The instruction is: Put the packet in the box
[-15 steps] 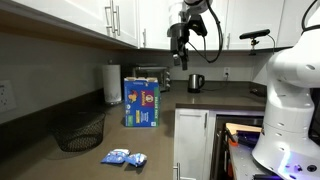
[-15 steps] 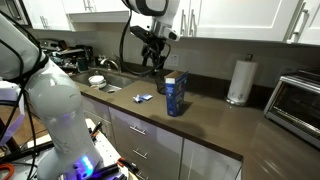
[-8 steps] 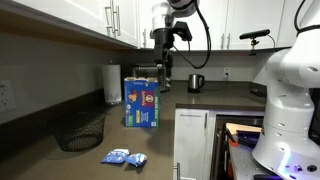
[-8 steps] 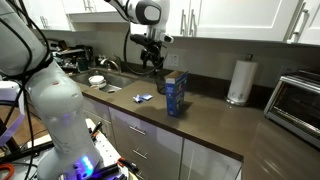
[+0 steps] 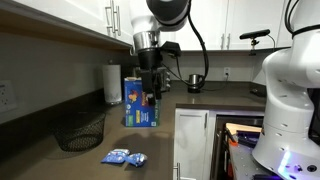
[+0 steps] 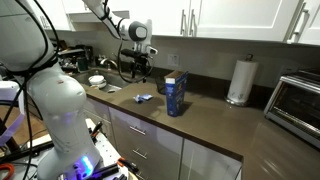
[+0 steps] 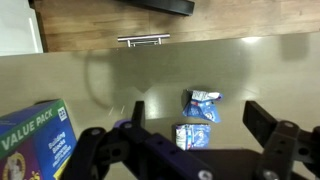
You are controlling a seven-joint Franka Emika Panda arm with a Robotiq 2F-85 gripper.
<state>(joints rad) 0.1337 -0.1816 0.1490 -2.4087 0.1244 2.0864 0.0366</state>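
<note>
My gripper needs to move far down next onto the crumpled small blue packet (image 5: 137, 159) near the counter's front edge, since its open fingers are still well above both packets.
Two small blue packets lie side by side on the dark counter near its front edge; they show in both exterior views (image 5: 125, 158) (image 6: 143, 98). In the wrist view one packet (image 7: 204, 104) lies crumpled beyond the flatter one (image 7: 192, 135). The tall blue box (image 5: 141, 103) (image 6: 176, 95) stands upright behind them, and its corner shows in the wrist view (image 7: 35, 135). My gripper (image 5: 150, 97) (image 6: 135, 72) (image 7: 196, 112) hangs open and empty well above the packets, which lie between its fingers in the wrist view.
A black wire basket (image 5: 78, 130) sits by the wall near the packets. A paper towel roll (image 5: 112, 84) (image 6: 238, 82), a toaster oven (image 6: 300, 100) and a kettle (image 5: 195, 82) stand further along. A sink with dishes (image 6: 100, 80) lies beyond the packets.
The arm has swung from high near the upper cabinets down and across past the box, to above the packets. The packets and box have not moved.
</note>
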